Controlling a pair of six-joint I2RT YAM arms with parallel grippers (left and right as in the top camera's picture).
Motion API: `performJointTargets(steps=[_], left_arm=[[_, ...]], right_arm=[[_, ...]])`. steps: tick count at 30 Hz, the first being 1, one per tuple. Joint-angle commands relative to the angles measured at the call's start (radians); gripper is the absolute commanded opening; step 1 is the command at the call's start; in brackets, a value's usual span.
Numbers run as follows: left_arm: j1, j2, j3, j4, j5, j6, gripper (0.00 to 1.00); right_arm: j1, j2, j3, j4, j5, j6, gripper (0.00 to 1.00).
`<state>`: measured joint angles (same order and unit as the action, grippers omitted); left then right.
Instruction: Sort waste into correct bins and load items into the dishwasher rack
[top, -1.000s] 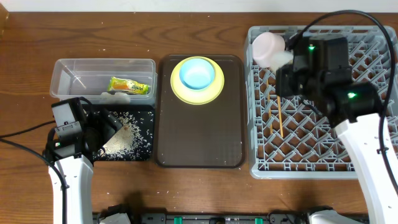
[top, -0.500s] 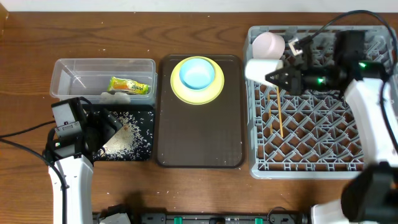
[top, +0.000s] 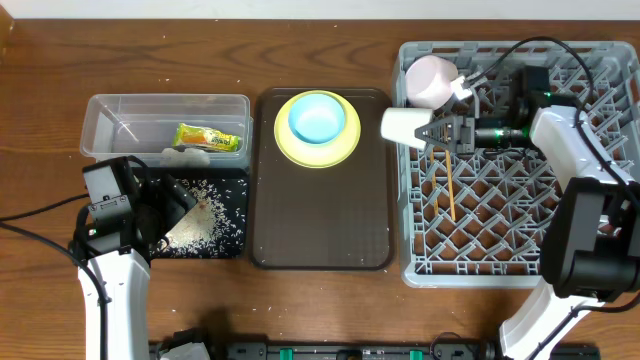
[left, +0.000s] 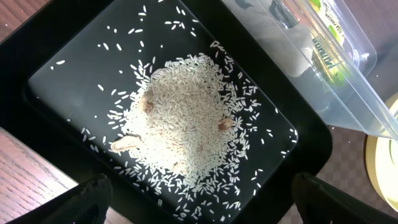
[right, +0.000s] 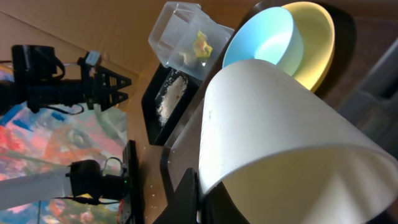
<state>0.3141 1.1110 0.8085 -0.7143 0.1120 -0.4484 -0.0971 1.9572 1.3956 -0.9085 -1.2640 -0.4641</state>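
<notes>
I will next bring the cup (top: 403, 126) down and away from the serving tray with my right gripper and release it inside the rack beside the pinkish bowl, since it overhangs the rack's edge.
My right gripper (top: 432, 131) is shut on the rim of the small white cup (top: 403, 126), holding it on its side over the left edge of the grey dishwasher rack (top: 510, 255); the cup fills the right wrist view (right: 273, 130). The pinkish bowl (top: 430, 80) and the chopsticks (top: 451, 190) lie in the rack. The light blue bowl (top: 317, 116) sits on the yellow plate (top: 345, 152). My left gripper (left: 199, 205) is open above the rice (left: 186, 124) in the black tray (top: 235, 190). The snack wrapper (top: 208, 138) and white tissue (top: 187, 154) lie in the clear tub (top: 110, 110).
A dark brown serving tray (top: 320, 220) lies between the bins and the rack, holding the plate at its far end. Stray rice grains dot the black tray around the heap.
My right arm has swung and turned, carrying the white cup leftward to the rack's left edge, now tipped on its side. The left arm has not moved.
</notes>
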Motion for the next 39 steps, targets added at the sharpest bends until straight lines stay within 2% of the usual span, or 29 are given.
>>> performJointTargets(steps=[1, 10, 17, 29, 39], left_arm=[[0.005, 0.001, 0.014, -0.003, -0.016, -0.005, 0.95], [0.005, 0.001, 0.014, -0.003, -0.016, -0.005, 0.95], [0.005, 0.001, 0.014, -0.003, -0.016, -0.005, 0.95], [0.005, 0.001, 0.014, -0.003, -0.016, -0.005, 0.95], [0.005, 0.001, 0.014, -0.003, -0.016, -0.005, 0.95]], right_arm=[[-0.032, 0.014, 0.003, -0.031, 0.025, -0.085, 0.01], [-0.046, 0.014, 0.003, -0.143, 0.131, -0.192, 0.01], [-0.041, 0.019, 0.003, -0.142, 0.069, -0.191, 0.01], [0.007, 0.035, 0.003, -0.064, 0.071, -0.188, 0.01], [0.007, 0.042, 0.0, -0.068, 0.233, -0.188, 0.03]])
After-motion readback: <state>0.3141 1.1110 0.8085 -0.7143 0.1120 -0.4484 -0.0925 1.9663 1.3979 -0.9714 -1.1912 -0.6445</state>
